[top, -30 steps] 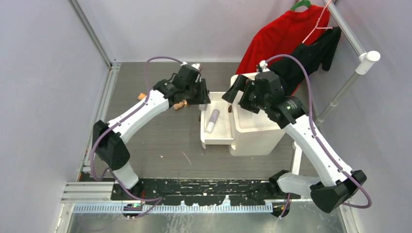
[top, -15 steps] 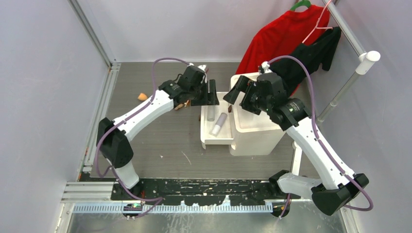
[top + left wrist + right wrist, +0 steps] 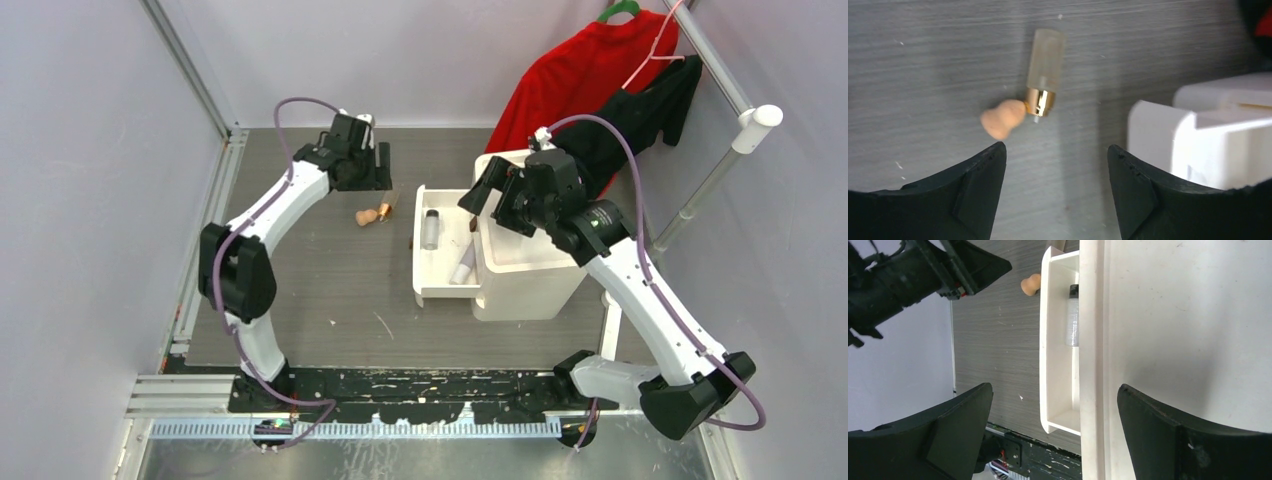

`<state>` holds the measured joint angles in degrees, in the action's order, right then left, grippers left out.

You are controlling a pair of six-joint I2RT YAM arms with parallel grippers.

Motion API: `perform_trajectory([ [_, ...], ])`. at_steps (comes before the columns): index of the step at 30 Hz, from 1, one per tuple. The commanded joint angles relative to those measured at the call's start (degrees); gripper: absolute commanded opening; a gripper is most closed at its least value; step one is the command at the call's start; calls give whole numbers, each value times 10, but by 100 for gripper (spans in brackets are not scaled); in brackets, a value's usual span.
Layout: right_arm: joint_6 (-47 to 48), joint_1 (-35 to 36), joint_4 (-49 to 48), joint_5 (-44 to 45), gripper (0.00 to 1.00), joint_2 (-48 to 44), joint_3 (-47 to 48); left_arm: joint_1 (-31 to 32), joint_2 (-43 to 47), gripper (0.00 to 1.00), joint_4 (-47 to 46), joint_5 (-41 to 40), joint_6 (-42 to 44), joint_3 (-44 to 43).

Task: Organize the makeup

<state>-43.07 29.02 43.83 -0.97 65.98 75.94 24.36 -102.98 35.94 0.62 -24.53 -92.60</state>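
My left gripper moves down toward the table next, with its fingers on either side of the frosted bottle (image 3: 393, 196).
An orange sponge (image 3: 366, 216) and a gold-collared bottle with a frosted body (image 3: 385, 208) lie touching on the grey table, left of the white drawer tray (image 3: 420, 285). A clear vial (image 3: 431, 228) and a white tube (image 3: 463, 266) lie in the tray. My left gripper (image 3: 372, 178) is open and empty, behind the sponge (image 3: 1002, 119) and bottle (image 3: 1044, 65). My right gripper (image 3: 492, 200) is open and empty above the seam between the tray and the white box (image 3: 525, 275). The vial (image 3: 1073, 320) shows in the right wrist view. Other makeup is out of view.
Red (image 3: 570, 70) and black (image 3: 650, 110) clothes hang on a rack at the back right, behind the box. Grey walls close the left and back sides. A black rail (image 3: 420, 385) runs along the near edge.
My left gripper has pulled back from over the tray to just left of and behind it. The clear vial now lies in the tray, and the white tube has slid toward the tray's near end.
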Motion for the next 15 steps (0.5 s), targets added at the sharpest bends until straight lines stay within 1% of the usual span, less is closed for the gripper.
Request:
perform_trajectory([
  [1, 1, -1, -16, 1, 100, 7, 19, 3, -60, 75, -2, -31, 105, -54],
  [3, 2, 0, -15, 2, 100, 13, 22, 3, -89, 76, -3, -47, 129, -74],
  [5, 1, -1, -14, 0, 100, 18, 25, 3, -113, 77, -15, -42, 148, -85],
  [8, 1, 0, -14, 1, 100, 22, 26, 2, -144, 80, -28, -24, 163, -104],
  [10, 0, -1, -14, 1, 100, 25, 27, 0, -170, 83, -20, -13, 164, -127],
  [15, -1, -1, -16, -1, 100, 32, 29, 0, -242, 82, 14, 7, 170, -190],
])
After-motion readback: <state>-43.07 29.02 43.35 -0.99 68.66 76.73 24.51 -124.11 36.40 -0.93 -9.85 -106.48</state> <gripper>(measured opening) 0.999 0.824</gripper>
